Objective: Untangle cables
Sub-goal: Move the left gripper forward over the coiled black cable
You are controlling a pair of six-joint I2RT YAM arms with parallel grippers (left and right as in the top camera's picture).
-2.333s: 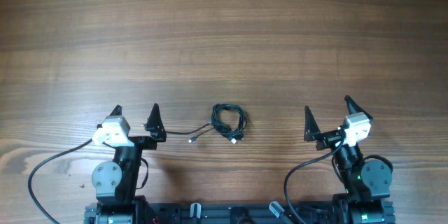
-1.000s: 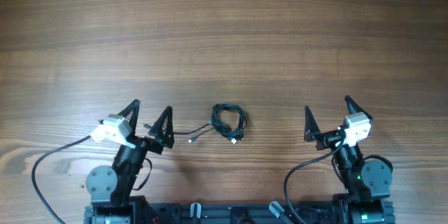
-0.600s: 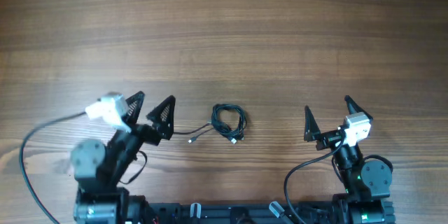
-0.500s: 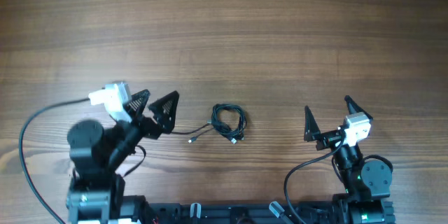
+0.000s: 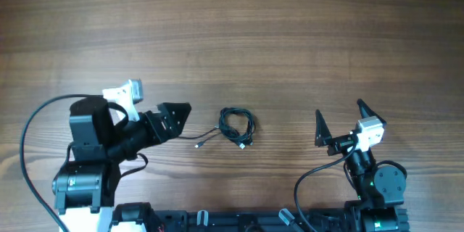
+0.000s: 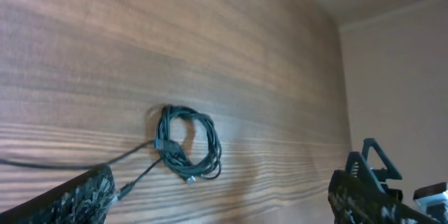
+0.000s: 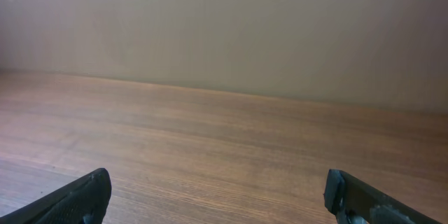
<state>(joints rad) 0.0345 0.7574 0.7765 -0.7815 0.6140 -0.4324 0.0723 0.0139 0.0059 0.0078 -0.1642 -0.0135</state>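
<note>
I need to tilt my left gripper down next and lower it onto the coil's facing parts, since they are the closest.
The cables (image 5: pixel 236 127) lie as a small dark coil of thin black cord on the wooden table (image 5: pixel 232 36), with a loose strand and silvery plug tip trailing left toward my left gripper. In the left wrist view the coil (image 6: pixel 187 143) sits ahead between the fingers. My left gripper (image 5: pixel 174 114) is open and empty, a short way left of the coil, pointing at it. My right gripper (image 5: pixel 339 121) is open and empty, to the right of the coil; its wrist view shows only bare table (image 7: pixel 224 140) and the wall beyond.
My right arm's gripper shows at the right edge of the left wrist view (image 6: pixel 381 175). Thick black robot wires loop near each arm base at the table's front edge (image 5: pixel 32 138). A beige wall stands beyond the table (image 7: pixel 224 28).
My left arm has swung its gripper rightward and turned it toward the coil, fingers staying open. The cables and the right arm have not moved.
</note>
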